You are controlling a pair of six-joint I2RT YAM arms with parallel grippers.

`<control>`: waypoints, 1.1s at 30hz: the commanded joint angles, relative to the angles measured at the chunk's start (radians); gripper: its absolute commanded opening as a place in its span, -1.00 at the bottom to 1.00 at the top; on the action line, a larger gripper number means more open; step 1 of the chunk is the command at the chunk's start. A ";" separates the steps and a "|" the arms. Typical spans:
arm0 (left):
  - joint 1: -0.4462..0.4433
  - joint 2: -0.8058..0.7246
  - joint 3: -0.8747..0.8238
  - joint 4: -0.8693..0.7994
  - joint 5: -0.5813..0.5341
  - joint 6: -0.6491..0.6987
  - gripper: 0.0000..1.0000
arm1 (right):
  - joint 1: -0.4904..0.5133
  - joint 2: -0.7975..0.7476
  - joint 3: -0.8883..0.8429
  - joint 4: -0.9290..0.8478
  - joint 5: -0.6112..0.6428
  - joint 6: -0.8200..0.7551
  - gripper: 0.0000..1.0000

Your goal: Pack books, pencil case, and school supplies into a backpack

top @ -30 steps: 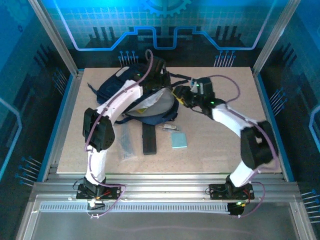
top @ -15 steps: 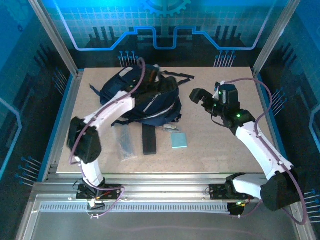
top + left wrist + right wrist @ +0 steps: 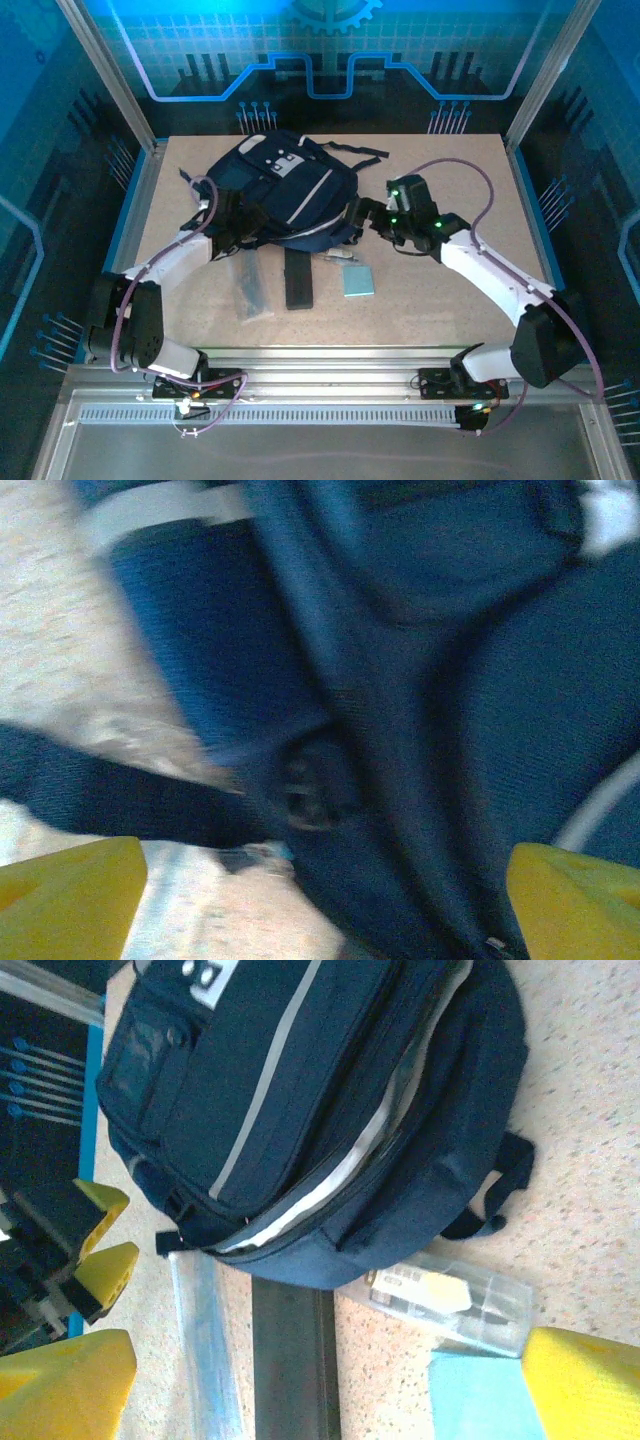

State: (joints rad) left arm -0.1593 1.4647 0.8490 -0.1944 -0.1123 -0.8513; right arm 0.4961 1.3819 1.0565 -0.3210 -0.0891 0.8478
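Note:
My right gripper sweeps along the white-trimmed edge toward my left gripper, onto the zipper pull next. From my right gripper, the backpack's near corner (image 3: 267, 242) (image 3: 222, 1250) lies beyond the pencil case.
The navy backpack (image 3: 288, 188) lies flat at the back of the table, its white-trimmed front up. My left gripper (image 3: 234, 226) is open at its left edge, the blurred fabric (image 3: 400, 680) spanning the gap between the yellow fingertips (image 3: 70, 895). On the other side my right gripper (image 3: 364, 214) is open beside the bag's right edge, empty, looking over the backpack (image 3: 320, 1100). In front of the bag lie the black pencil case (image 3: 298, 278) (image 3: 292, 1360), the translucent grey ruler strip (image 3: 252, 288) (image 3: 205, 1350), a light-blue pad (image 3: 357, 282) (image 3: 478, 1400) and a small clear item (image 3: 338, 258) (image 3: 450, 1300). The books are hidden.
Dark straps (image 3: 350, 152) trail off the backpack toward the back right. Metal frame posts (image 3: 110, 90) and a blue rim bound the table. Bare tabletop (image 3: 450, 290) lies at the right and front.
Both arms have left the backpack's opening and the bag now lies flat, its flap down but still unzipped. The left arm swung low to the bag's left edge. Both grippers have opened.

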 commanded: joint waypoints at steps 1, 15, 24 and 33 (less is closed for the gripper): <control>0.046 -0.005 -0.065 0.114 -0.025 -0.080 0.78 | 0.072 0.031 0.067 -0.003 0.045 -0.011 1.00; 0.083 0.265 0.022 0.434 0.019 -0.126 0.40 | 0.305 0.304 0.179 0.143 -0.045 -0.008 0.65; 0.072 0.318 -0.019 0.581 0.126 -0.189 -0.84 | 0.356 0.473 0.262 0.227 -0.067 -0.028 0.23; -0.028 0.092 -0.017 0.432 0.084 -0.307 -1.00 | 0.357 0.576 0.370 0.220 0.057 -0.093 0.13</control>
State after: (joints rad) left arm -0.1387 1.6611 0.8219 0.2745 -0.0422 -1.1164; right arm 0.8433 1.9362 1.3846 -0.1211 -0.1089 0.7994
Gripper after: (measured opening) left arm 0.048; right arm 0.574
